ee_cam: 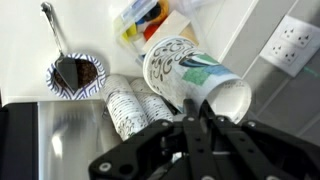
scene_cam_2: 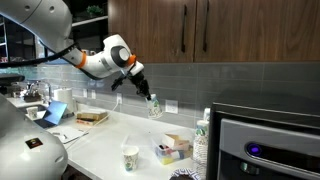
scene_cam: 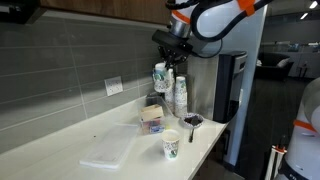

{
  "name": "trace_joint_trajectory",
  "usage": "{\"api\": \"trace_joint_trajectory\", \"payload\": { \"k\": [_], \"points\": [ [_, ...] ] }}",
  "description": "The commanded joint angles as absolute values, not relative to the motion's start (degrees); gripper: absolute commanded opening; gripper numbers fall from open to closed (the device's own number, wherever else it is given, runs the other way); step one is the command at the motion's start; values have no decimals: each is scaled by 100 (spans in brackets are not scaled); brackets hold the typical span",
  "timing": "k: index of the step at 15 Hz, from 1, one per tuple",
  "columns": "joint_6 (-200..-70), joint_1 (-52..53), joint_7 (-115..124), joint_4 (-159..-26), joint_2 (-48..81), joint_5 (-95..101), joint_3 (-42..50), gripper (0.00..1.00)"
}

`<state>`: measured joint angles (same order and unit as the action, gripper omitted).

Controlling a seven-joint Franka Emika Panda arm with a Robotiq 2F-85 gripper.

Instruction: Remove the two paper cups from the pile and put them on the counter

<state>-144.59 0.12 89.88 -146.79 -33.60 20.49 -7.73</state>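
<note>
I next need to carry the second cup off the pile, then lower and release it on the clear counter away from the box, beside the standing paper cup.
One white paper cup (scene_cam: 171, 148) with a green logo stands upright on the off-white counter (scene_cam: 70, 140) near its front edge; it also shows in an exterior view (scene_cam_2: 130, 157). My gripper (scene_cam: 163, 60) is shut on the base of a second paper cup (scene_cam: 160, 78) and holds it upside down in the air above the counter, beside the pile (scene_cam: 181, 97) of nested cups. In the wrist view the held cup (ee_cam: 190, 72) lies across the frame, its rim pinched between my fingers (ee_cam: 193, 105). The pile's tops (ee_cam: 128, 103) show below it.
A small tan-and-white box (scene_cam: 152, 118) sits in a clear plastic bin on the counter by the pile. A small bowl with a spoon (ee_cam: 74, 72) stands near the black coffee machine (scene_cam: 232, 90). A clear flat sheet (scene_cam: 108, 150) lies on the counter. A wall socket (scene_cam: 114, 86) is on the grey tiles.
</note>
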Motion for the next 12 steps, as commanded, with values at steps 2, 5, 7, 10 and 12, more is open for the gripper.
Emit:
{"api": "trace_joint_trajectory", "payload": {
  "k": [2, 5, 7, 10, 12],
  "points": [
    [-15018, 688, 7729, -15031, -3219, 694, -680, 2],
    [-15189, 1225, 6870, -15106, -2953, -249, -662, 2],
    [-15263, 1596, 6231, -15092, -2702, -933, -586, 2],
    [-15309, 2129, 5018, -15021, -2273, -2062, -371, 2],
    [-15221, 2732, 4237, -14986, -1984, -2598, 116, 2]
  ]
}}
